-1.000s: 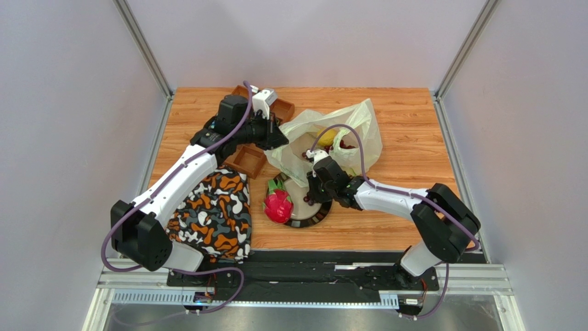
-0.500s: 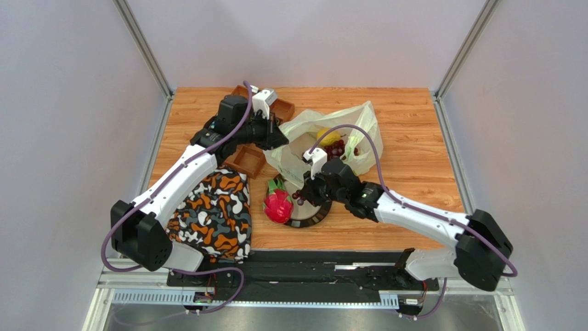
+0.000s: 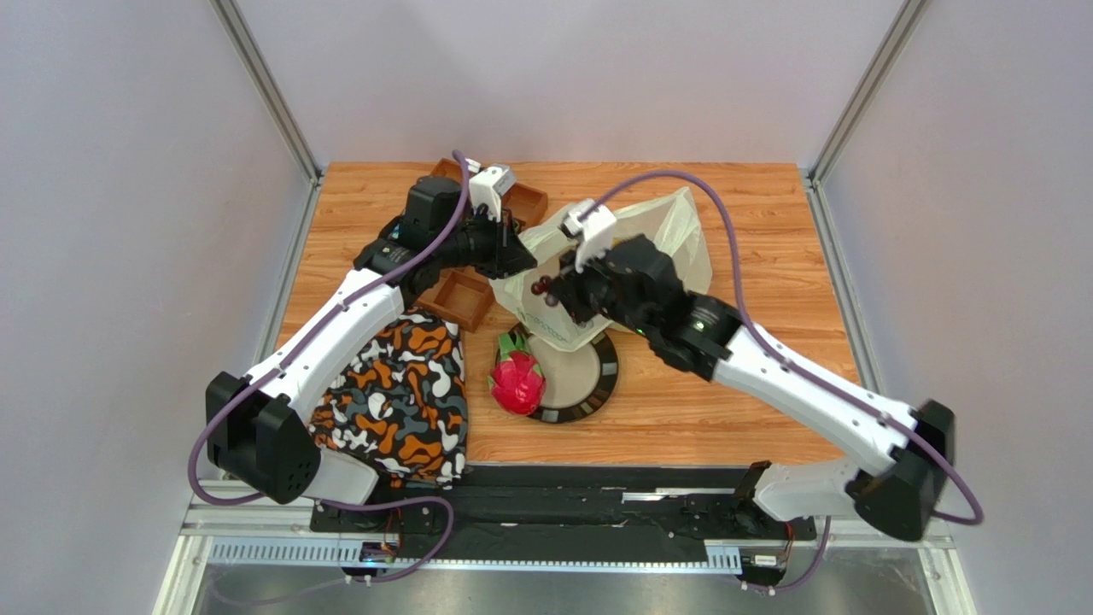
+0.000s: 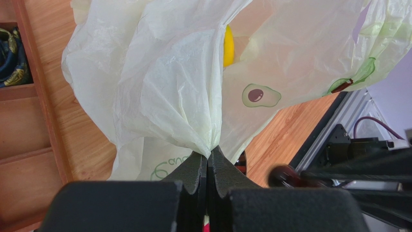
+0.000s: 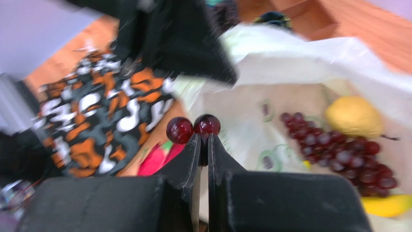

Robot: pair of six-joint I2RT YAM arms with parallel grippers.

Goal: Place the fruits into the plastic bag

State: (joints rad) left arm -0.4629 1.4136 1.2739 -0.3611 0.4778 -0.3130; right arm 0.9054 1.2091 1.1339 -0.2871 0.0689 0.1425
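Note:
Next, my right gripper moves down through the plastic bag's opening toward the grape bunch (image 5: 341, 153) and only then opens. The cherries it holds still hang above the bag.
The plastic bag (image 3: 672, 228) lies open at the middle back, and my left gripper (image 3: 518, 256) is shut on its near left rim (image 4: 209, 152), holding it up. Inside the bag (image 5: 251, 140) lie the grape bunch (image 5: 338, 150), a round yellow fruit (image 5: 353, 116) and a banana (image 5: 387, 205). My right gripper (image 3: 554, 291) hangs over the bag's mouth, shut (image 5: 203, 140) on two dark red cherries (image 5: 193, 129) at its tips. The pink dragon fruit (image 3: 517, 382) rests on the left rim of a round plate (image 3: 598, 385), near the bag.
An orange-black-white patterned cloth (image 3: 391, 397) lies at the front left. Wooden trays (image 3: 459, 297) sit behind it beside the left arm, one holding rolled cloths (image 4: 9, 58). Bare wooden tabletop (image 3: 770, 269) stretches to the right of the bag.
My right gripper has closed on the two cherries at the plate and risen with them, away from me, to the bag's mouth. The left gripper has stayed still on the bag.

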